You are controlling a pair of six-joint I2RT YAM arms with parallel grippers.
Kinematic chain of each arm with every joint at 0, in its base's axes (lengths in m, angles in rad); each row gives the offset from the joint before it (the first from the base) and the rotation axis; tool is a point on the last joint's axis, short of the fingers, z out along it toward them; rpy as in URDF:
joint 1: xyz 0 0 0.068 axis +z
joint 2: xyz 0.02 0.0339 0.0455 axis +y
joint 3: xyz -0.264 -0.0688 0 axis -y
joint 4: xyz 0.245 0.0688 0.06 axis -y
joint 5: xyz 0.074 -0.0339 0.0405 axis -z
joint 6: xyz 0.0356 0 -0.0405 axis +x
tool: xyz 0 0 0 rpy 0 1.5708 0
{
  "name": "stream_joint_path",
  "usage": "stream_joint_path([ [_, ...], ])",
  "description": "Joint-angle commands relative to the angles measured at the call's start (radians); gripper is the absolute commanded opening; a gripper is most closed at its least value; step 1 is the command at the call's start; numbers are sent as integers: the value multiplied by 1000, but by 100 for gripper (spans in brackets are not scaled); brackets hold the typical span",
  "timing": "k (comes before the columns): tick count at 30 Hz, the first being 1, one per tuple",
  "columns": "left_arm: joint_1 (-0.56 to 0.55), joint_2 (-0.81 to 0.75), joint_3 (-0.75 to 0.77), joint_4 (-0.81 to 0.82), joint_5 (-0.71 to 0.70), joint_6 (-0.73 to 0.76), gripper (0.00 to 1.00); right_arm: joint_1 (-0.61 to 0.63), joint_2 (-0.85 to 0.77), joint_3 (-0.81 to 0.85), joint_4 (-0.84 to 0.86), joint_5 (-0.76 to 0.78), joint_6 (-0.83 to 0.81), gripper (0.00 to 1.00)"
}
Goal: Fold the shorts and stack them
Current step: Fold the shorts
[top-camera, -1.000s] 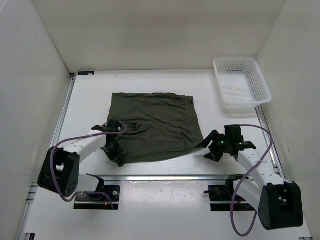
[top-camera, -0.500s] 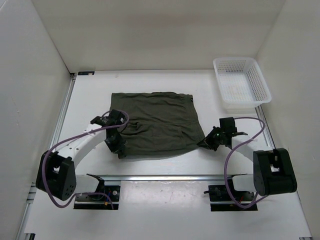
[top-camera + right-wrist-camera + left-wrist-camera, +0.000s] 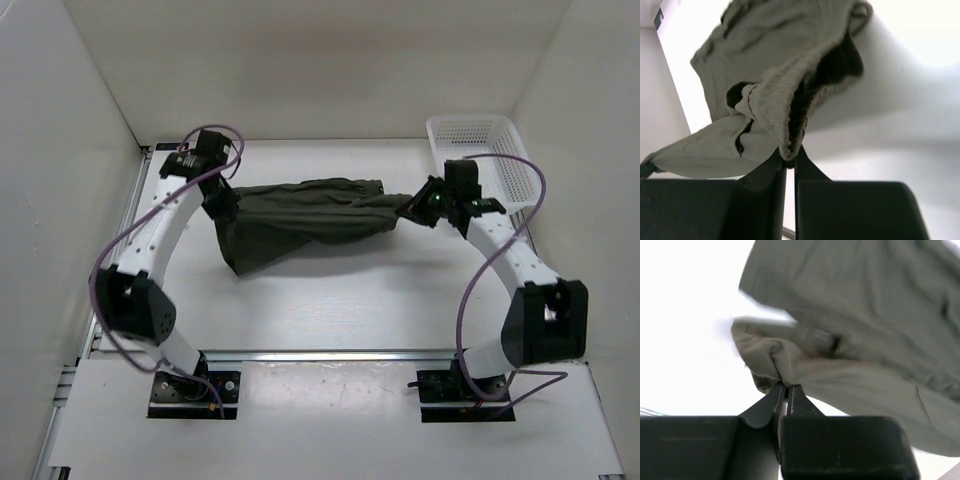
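The shorts' held end still hangs on the near side. My right gripper will next move outward past the shorts' far corner by the basket [image 3: 861,14] and let go of that end.
The dark olive-green shorts [image 3: 300,220] hang stretched between both arms above the white table, sagging toward the lower left. My left gripper [image 3: 219,203] is shut on the cloth's left corner; the left wrist view shows bunched fabric [image 3: 771,360] pinched at the tips of my left gripper [image 3: 785,386]. My right gripper [image 3: 415,208] is shut on the right end of the shorts. In the right wrist view the ribbed hem [image 3: 790,115] is clamped between the tips of my right gripper [image 3: 789,159], and the rest of the cloth trails away to the upper left.
A white mesh basket [image 3: 500,130] stands at the back right, just behind the right arm. White walls close in the table on the left, back and right. A metal rail [image 3: 330,354] runs along the near edge.
Both grippers have carried the near edge of the shorts up and toward the back. The cloth, flat on the table a second ago, now hangs lifted. The right gripper closed on its corner.
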Motion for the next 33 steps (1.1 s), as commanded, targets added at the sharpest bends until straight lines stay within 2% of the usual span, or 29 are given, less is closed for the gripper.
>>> stream_joint_path([
  [1, 70, 129, 191, -23, -60, 98, 10, -6, 144, 162, -40, 74, -45, 0],
  [5, 128, 355, 428, -48, 2, 150, 10, 3, 314, 367, -49, 83, -56, 0],
  [10, 165, 550, 681, -59, 45, 210, 10, 3, 536, 591, -69, 67, -56, 0],
  [13, 176, 711, 927, -40, 79, 248, 10, 3, 681, 772, -98, 56, -56, 0],
  [15, 185, 837, 1029, -27, 91, 270, 10, 3, 789, 916, -109, 56, -45, 0],
  [16, 197, 867, 1058, -5, 115, 270, 35, 3, 861, 972, -109, 56, -45, 20],
  [17, 197, 904, 1075, 42, 140, 270, 55, 3, 895, 1028, -126, 34, -45, 42],
  [18, 209, 914, 1076, 61, 192, 270, 70, 3, 926, 1135, -140, -13, -45, 58],
  [19, 209, 914, 1063, 70, 206, 270, 79, 3, 955, 1170, -155, -25, -55, 70],
  [20, 209, 897, 1039, 70, 206, 279, 100, 3, 956, 1187, -164, -26, -65, 74],
  [24, 219, 789, 918, 90, 155, 290, 100, 12, 864, 1061, -165, 30, -108, 76],
  [25, 219, 761, 887, 90, 143, 290, 100, 12, 810, 1017, -165, 45, -108, 75],
  [26, 219, 732, 854, 90, 143, 299, 99, 12, 784, 922, -149, 59, -108, 69],
  [28, 219, 650, 734, 90, 152, 314, 85, 12, 715, 830, -120, 80, -121, 62],
  [29, 219, 624, 644, 90, 163, 323, 66, 12, 698, 763, -120, 80, -137, 60],
  [30, 219, 577, 599, 90, 178, 324, 61, 12, 674, 735, -120, 91, -147, 60],
  [31, 219, 554, 550, 102, 218, 324, 62, 12, 664, 709, -120, 91, -161, 62],
  [32, 219, 534, 501, 113, 236, 333, 68, 12, 664, 687, -120, 67, -161, 70],
  [33, 219, 518, 417, 122, 253, 333, 99, 12, 655, 669, -120, 51, -161, 76],
])
